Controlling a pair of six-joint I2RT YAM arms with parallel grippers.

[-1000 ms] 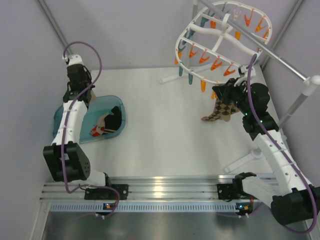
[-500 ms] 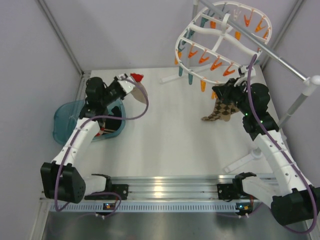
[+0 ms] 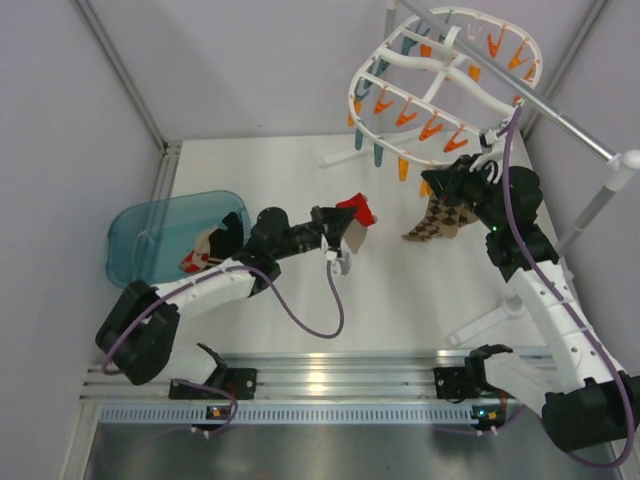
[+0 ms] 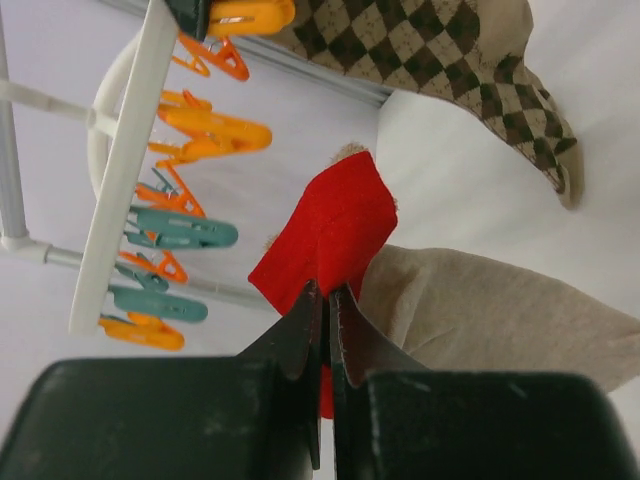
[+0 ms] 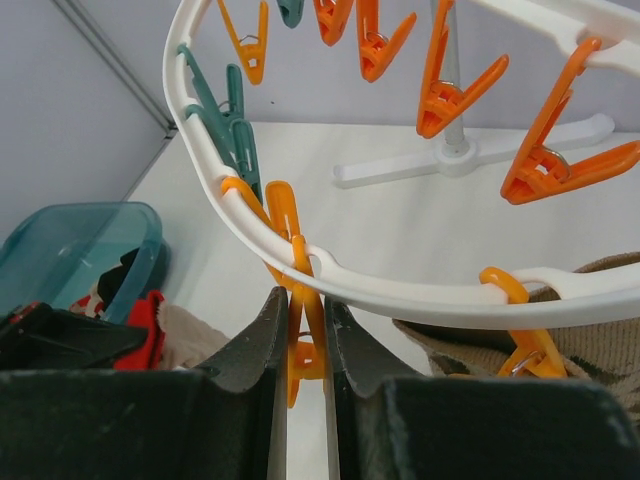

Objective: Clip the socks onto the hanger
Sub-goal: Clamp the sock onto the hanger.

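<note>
The left gripper needs to move the sock's red end to the right in the top view into the orange peg (image 3: pixel 424 189) (image 4: pixel 274 14), because the robot's right gripper holds that peg pinched.
My left gripper (image 3: pixel 338 234) is shut on a sock (image 3: pixel 357 211), pinching it at its red end (image 4: pixel 335 225), while the cream part (image 4: pixel 480 310) trails to the right. It holds the sock over the table's middle, short of the hanger (image 3: pixel 440 70), a white oval frame rimmed with orange and teal pegs. My right gripper (image 5: pixel 300 300) is shut on an orange peg (image 5: pixel 305 262) hanging from the hanger's rim (image 5: pixel 250 225). In the top view the right gripper (image 3: pixel 436 186) sits under the hanger's near edge. Another red-and-cream piece (image 3: pixel 198 260) lies in the basin.
A teal basin (image 3: pixel 150 235) stands at the left of the table. A brown-and-cream argyle sock (image 3: pixel 440 220) hangs from a peg beside my right gripper. The grey rail stand (image 3: pixel 590 215) with its white feet holds the hanger at the back right.
My left arm has swung from over the basin to the table's middle, carrying the sock toward the hanger. The right arm has stayed on the peg; the hanger has shifted slightly.
</note>
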